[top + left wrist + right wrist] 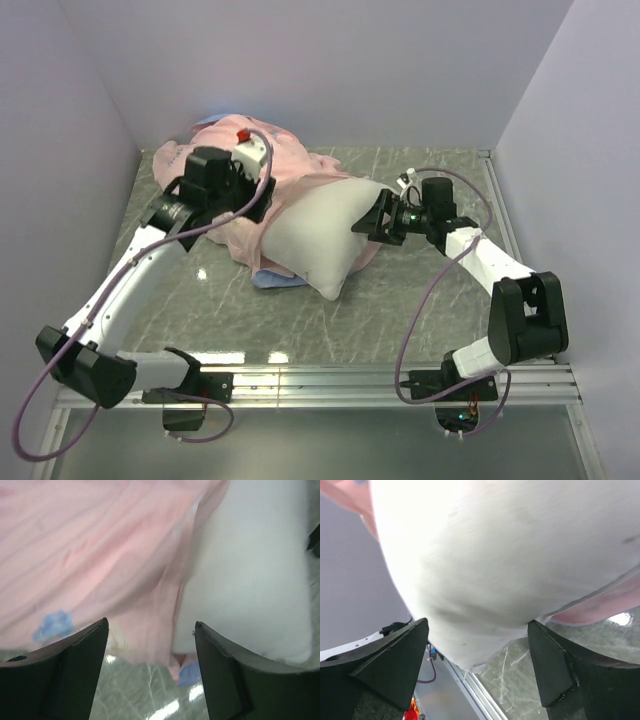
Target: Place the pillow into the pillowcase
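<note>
The case's pink edge lies loose beside the pillow (pixel 318 232), so I should lower my left gripper to the near part of the case's pink edge (pixel 259 247) and then close.
The white pillow (pixel 318 232) lies in the middle of the table, its left end tucked under the pink pillowcase (pixel 290 165). A blue bit of the case (pixel 273 281) shows beneath the pillow. My left gripper (pixel 252 203) hovers over the case's edge beside the pillow. Its jaws stand open in the left wrist view (pixel 150 630), with loose pink pillowcase (pixel 90 555) and the pillow (pixel 250 570) below them. My right gripper (pixel 378 226) is at the pillow's right end, open (pixel 477 630). The pillow's bulging corner (pixel 510 555) sits between its fingers, not pinched.
The green marbled table (pixel 420 300) is boxed in by pale walls on the left, back and right. An aluminium rail (pixel 400 378) runs along the near edge. Purple cables (pixel 425 300) loop from both arms. More of the case bunches toward the back left (pixel 215 135).
</note>
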Available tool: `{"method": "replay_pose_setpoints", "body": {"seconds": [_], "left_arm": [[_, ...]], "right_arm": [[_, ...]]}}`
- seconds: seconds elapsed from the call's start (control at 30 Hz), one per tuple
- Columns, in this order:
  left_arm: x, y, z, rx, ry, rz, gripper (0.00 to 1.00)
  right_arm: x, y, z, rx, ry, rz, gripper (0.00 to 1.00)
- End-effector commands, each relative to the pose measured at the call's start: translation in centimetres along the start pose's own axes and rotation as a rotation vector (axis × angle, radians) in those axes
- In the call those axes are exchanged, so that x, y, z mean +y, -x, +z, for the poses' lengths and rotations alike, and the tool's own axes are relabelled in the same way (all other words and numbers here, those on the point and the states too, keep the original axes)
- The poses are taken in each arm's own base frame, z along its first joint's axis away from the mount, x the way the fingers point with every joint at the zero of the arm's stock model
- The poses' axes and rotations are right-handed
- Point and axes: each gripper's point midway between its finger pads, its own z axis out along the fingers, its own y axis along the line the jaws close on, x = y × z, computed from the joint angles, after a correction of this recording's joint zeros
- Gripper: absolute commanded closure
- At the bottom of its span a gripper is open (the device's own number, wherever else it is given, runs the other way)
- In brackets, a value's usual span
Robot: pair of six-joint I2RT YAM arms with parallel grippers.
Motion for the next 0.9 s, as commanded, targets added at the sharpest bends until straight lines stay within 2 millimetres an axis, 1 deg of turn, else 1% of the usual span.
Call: {"method": "replay_pose_setpoints", "body": {"seconds": [0.0, 0.03, 0.1, 0.13, 0.17, 0.2, 0.27, 0.3, 0.33, 0.4, 0.43, 0.47, 0.5, 0.53, 0.57, 0.6, 0.63, 0.67, 0.7, 0.73, 0.77, 0.8, 0.83, 0.87], "left_arm": [[0.9, -6.1, 0.3, 0.157, 0.046, 0.079, 0.24], [0.8, -6.6, 0.3, 0.16, 0.048, 0.061, 0.24], [0.6, -7.6, 0.6, 0.177, 0.045, 0.044, 0.23], [0.5, -8.5, 1.0, 0.197, 0.048, 0.031, 0.23], [1.0, -9.0, 1.2, 0.211, 0.077, 0.029, 0.23], [1.0, -9.7, 1.9, 0.224, 0.082, 0.028, 0.23], [1.4, -10.3, 2.6, 0.23, 0.1, 0.033, 0.23], [1.4, -11.1, 3.3, 0.25, 0.102, 0.033, 0.23], [1.7, -11.0, 3.8, 0.241, 0.115, 0.038, 0.24], [2.4, -11.7, 4.6, 0.268, 0.154, 0.044, 0.28], [2.6, -11.7, 4.8, 0.27, 0.161, 0.053, 0.35], [2.4, -11.8, 5.0, 0.274, 0.144, 0.056, 0.41], [2.2, -11.2, 5.1, 0.269, 0.127, 0.056, 0.5], [1.7, -11.0, 5.1, 0.268, 0.096, 0.058, 0.72], [0.7, -11.6, 4.7, 0.303, 0.043, 0.05, 0.8], [-1.4, -10.6, 4.7, 0.288, -0.082, 0.037, 0.85], [-4.0, -10.4, 4.4, 0.29, -0.202, 0.063, 0.95], [-6.4, -11.3, 3.3, 0.349, -0.306, 0.078, 1.0], [-9.7, -10.0, 2.1, 0.317, -0.463, 0.108, 1.0], [-13.5, -9.9, 0.6, 0.33, -0.595, 0.155, 1.0], [-15.4, -9.8, -0.4, 0.337, -0.672, 0.162, 1.0], [-18.0, -8.8, -2.3, 0.323, -0.805, 0.15, 1.0], [-19.9, -8.5, -3.4, 0.316, -0.884, 0.16, 1.0], [-21.1, -8.2, -4.1, 0.315, -0.949, 0.152, 1.0]], "right_arm": [[1.4, -0.7, -0.5, 0.01, -0.004, -0.063, 0.12], [1.4, -1.3, -0.2, 0.025, -0.005, -0.075, 0.12], [1.3, -1.9, 0.6, 0.039, -0.014, -0.08, 0.12], [1.4, -2.6, 1.1, 0.061, -0.009, -0.074, 0.12], [1.1, -3.2, 1.6, 0.081, -0.011, -0.066, 0.12], [1.1, -3.4, 2.0, 0.088, -0.013, -0.069, 0.12], [1.3, -4.3, 2.9, 0.115, -0.006, -0.079, 0.12], [1.4, -4.3, 3.2, 0.112, -0.002, -0.087, 0.12], [1.3, -4.4, 3.6, 0.118, -0.003, -0.083, 0.12], [1.6, -4.6, 4.1, 0.132, 0.012, -0.082, 0.14], [1.5, -4.5, 4.4, 0.135, 0.011, -0.078, 0.16], [1.5, -4.5, 4.5, 0.138, 0.014, -0.076, 0.18], [1.7, -4.3, 4.7, 0.129, 0.025, -0.076, 0.24], [1.5, -4.4, 4.9, 0.131, 0.026, -0.065, 0.3], [1.7, -4.5, 5.0, 0.137, 0.044, -0.055, 0.4], [2.3, -4.0, 5.3, 0.119, 0.079, -0.064, 0.58], [2.4, -4.0, 5.7, 0.124, 0.09, -0.013, 0.66], [2.8, -3.9, 5.8, 0.124, 0.119, 0.006, 0.73], [3.7, -3.0, 6.1, 0.081, 0.164, 0.05, 0.9], [4.3, -2.6, 6.4, 0.059, 0.19, 0.073, 1.0], [4.9, -1.8, 6.6, 0.023, 0.208, 0.093, 1.0], [6.7, -0.9, 6.7, -0.006, 0.263, 0.13, 1.0], [7.5, -0.4, 6.9, -0.022, 0.29, 0.15, 1.0], [8.5, 0.0, 7.1, -0.035, 0.314, 0.167, 1.0]]}}
